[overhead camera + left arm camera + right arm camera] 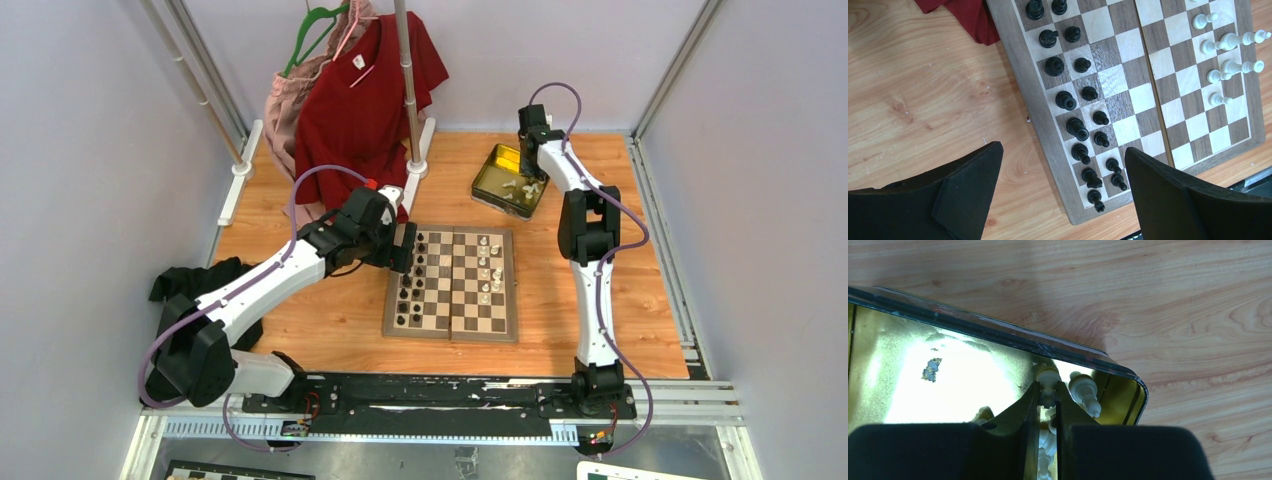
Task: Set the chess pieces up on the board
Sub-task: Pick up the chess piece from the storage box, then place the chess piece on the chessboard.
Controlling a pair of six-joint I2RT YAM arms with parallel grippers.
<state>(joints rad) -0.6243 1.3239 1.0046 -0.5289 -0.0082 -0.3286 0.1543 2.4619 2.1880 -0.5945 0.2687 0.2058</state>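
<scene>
My right gripper should next move up from the tin, then back and down, to release its piece on the white side's far corner square point(497, 239), which is empty.
The board point(450, 335) lies at the table's middle, with several white chess pieces point(487, 268) standing along its right side and black ones point(412, 270) in two columns on its left. My left gripper point(405, 248) hovers open over the board's left edge point(1023, 85), the black pieces point(1068, 100) between its fingers; the white pieces point(1228, 42) show at the upper right. My right gripper point(530, 185) reaches into the gold tin point(497, 185). Its jaws point(1048, 390) are pinched on a white chess piece inside the tin point(998, 332). Another white piece point(1085, 392) lies just beside it.
A red shirt point(365, 100) and a pink garment hang on a rack pole point(408, 80) at the back left, the shirt's hem point(963, 15) near the board's far left corner. A black cloth point(185, 280) lies at the left edge.
</scene>
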